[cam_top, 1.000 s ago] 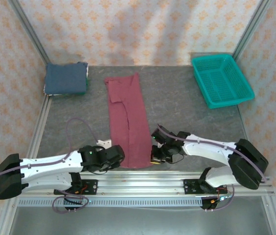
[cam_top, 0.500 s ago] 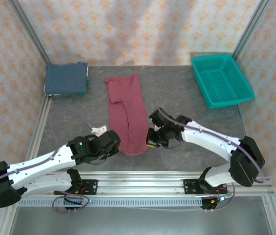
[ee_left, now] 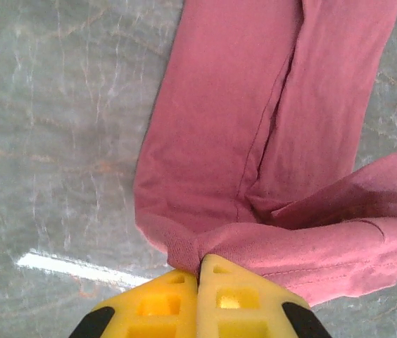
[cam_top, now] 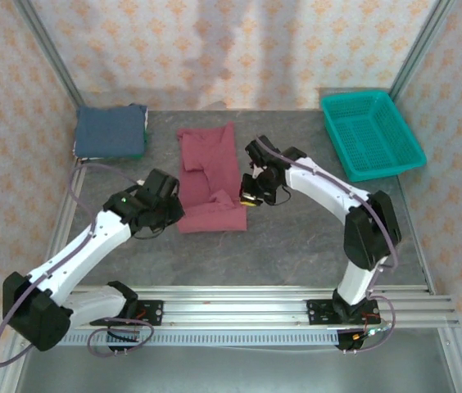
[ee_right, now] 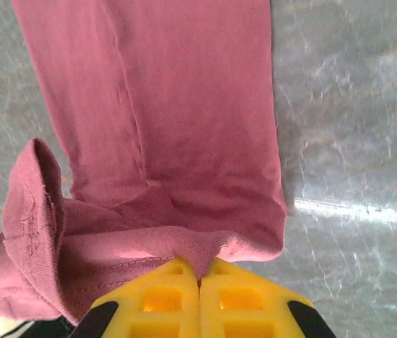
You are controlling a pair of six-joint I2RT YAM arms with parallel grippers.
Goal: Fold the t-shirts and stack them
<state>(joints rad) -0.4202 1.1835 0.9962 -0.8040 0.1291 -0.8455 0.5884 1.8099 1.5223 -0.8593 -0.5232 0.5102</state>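
Note:
My right gripper moves outward next, then down to release the t-shirt's folded edge on the t-shirt's far part, since that part lies outward of it, still uncovered.
The maroon t-shirt lies as a long folded strip in the middle of the table, its near end lifted and doubled back over itself. My left gripper is shut on the near left corner of that hem, yellow fingers pinched together. My right gripper is shut on the near right corner, with the hem bunched between its fingers. The dark blue t-shirt rests folded at the far left corner, away from both grippers.
A teal mesh basket stands at the far right corner. Metal frame posts and patterned walls border the grey table. The rail with the arm bases runs along the near edge.
Both grippers have carried the maroon shirt's near end away from the table's front edge toward the far end, doubling the strip over itself. The blue shirt and basket stayed put.

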